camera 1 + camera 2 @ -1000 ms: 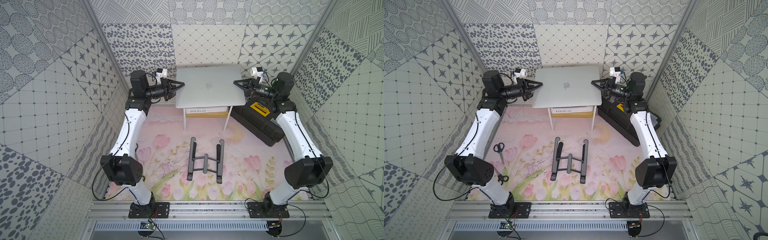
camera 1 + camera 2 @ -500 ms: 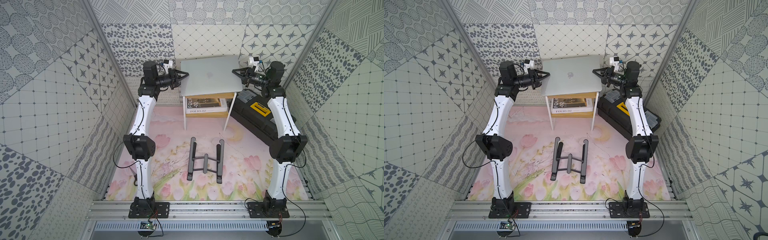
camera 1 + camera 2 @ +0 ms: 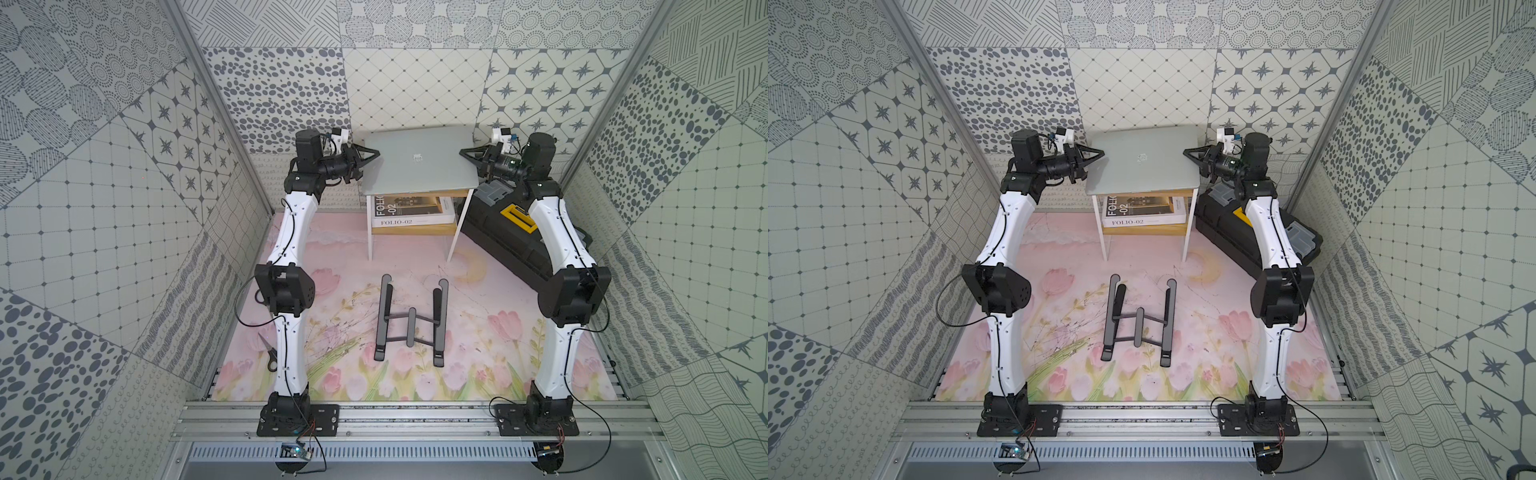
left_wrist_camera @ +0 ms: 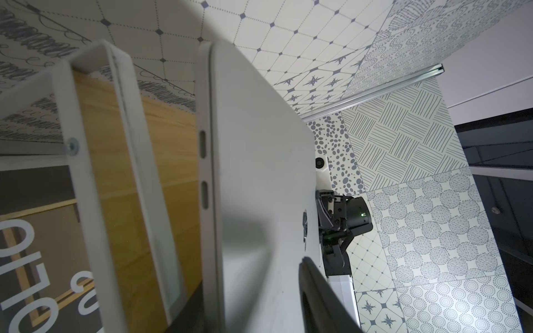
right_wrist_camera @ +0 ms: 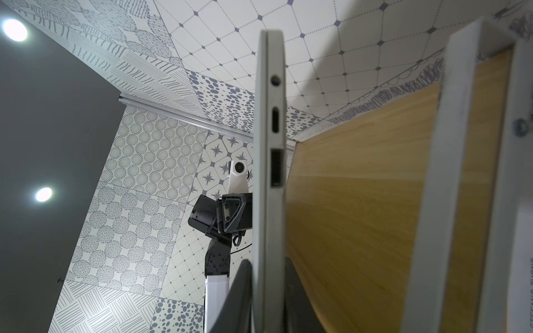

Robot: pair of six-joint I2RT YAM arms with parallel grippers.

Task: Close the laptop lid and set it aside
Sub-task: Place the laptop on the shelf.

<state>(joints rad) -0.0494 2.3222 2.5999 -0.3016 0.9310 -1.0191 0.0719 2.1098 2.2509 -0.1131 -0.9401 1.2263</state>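
I should lower the laptop edge in my right gripper onto the wooden shelf top and release it, as a gap still shows beneath the laptop.
The silver laptop (image 3: 419, 174) hangs flat just above the small white side table (image 3: 370, 232) at the back, in both top views. The laptop lid (image 3: 1142, 166) is closed, logo facing up. My right gripper (image 3: 463, 153) is shut on the laptop's right edge; in the right wrist view its fingers (image 5: 245, 288) press both faces of the laptop (image 5: 269, 144). My left gripper (image 3: 374, 157) straddles the left edge and stands open. In the left wrist view its finger (image 4: 317, 294) is off the lid (image 4: 259, 173). A gap shows between the laptop and the wooden tabletop (image 4: 173, 161).
A book marked FOLIO-02 (image 3: 409, 212) lies on the side table's lower shelf. A black toolbox (image 3: 498, 237) sits to the table's right, under my right arm. A dark grey folding stand (image 3: 411, 320) lies mid-mat, scissors (image 3: 270, 353) by my left arm. Patterned walls close in behind.
Both arms stretched out and carried the closed laptop back toward the far wall, over the side table. The left gripper's jaws have spread off the laptop.
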